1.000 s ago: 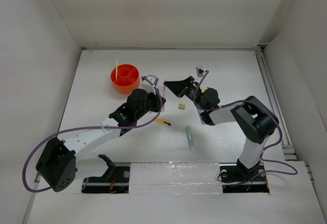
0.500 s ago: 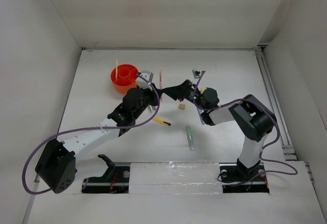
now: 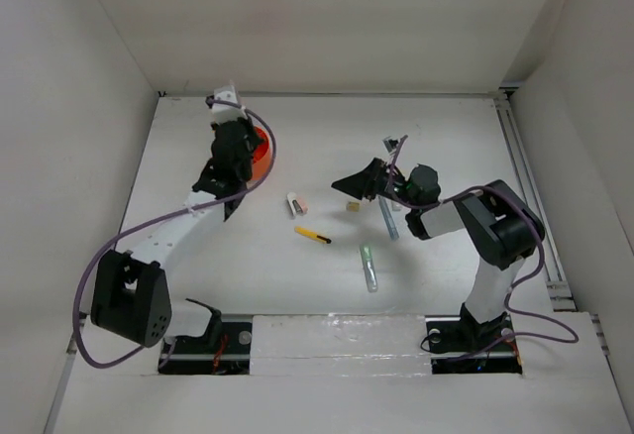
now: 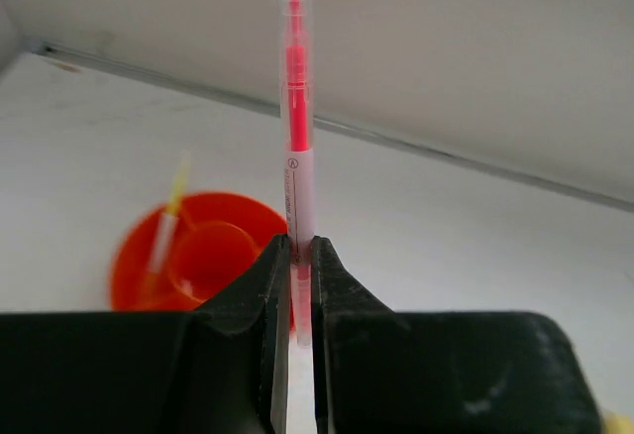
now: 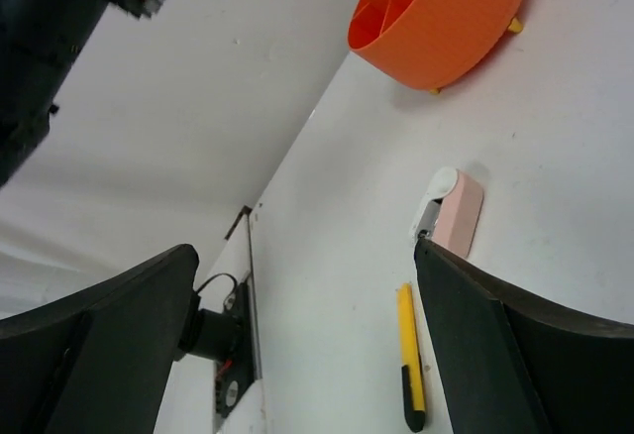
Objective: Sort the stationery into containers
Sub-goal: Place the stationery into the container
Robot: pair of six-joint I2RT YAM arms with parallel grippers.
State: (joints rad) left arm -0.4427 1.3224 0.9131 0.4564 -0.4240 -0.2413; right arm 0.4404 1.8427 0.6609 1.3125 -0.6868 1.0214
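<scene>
Next, the left gripper shifts to the left in the top view, then turns and lowers over that same cup compartment (image 4: 150, 264) where the pale yellow pen leans.
My left gripper (image 4: 294, 256) is shut on a pink pen (image 4: 294, 107), which stands upright between the fingers. Just below and to its left is the orange cup (image 4: 198, 256) with a pale yellow pen (image 4: 166, 226) leaning in one compartment. From above, the left arm hides most of the cup (image 3: 261, 152). My right gripper (image 3: 349, 184) is open and holds nothing, low over mid-table. On the table lie a yellow-black pen (image 3: 313, 235), a tan eraser (image 3: 352, 207), a grey-blue pen (image 3: 388, 218) and a pale green pen (image 3: 369, 268).
A pink-and-white eraser-like piece (image 3: 296, 203) lies between the cup and the yellow-black pen, just past my right finger (image 5: 495, 355) in the right wrist view. White walls close in the table on three sides. A rail (image 3: 525, 186) runs along the right edge.
My right gripper opened and drew back slightly to the right. The left arm swung from mid-table up to the orange cup, carrying the pink pen.
</scene>
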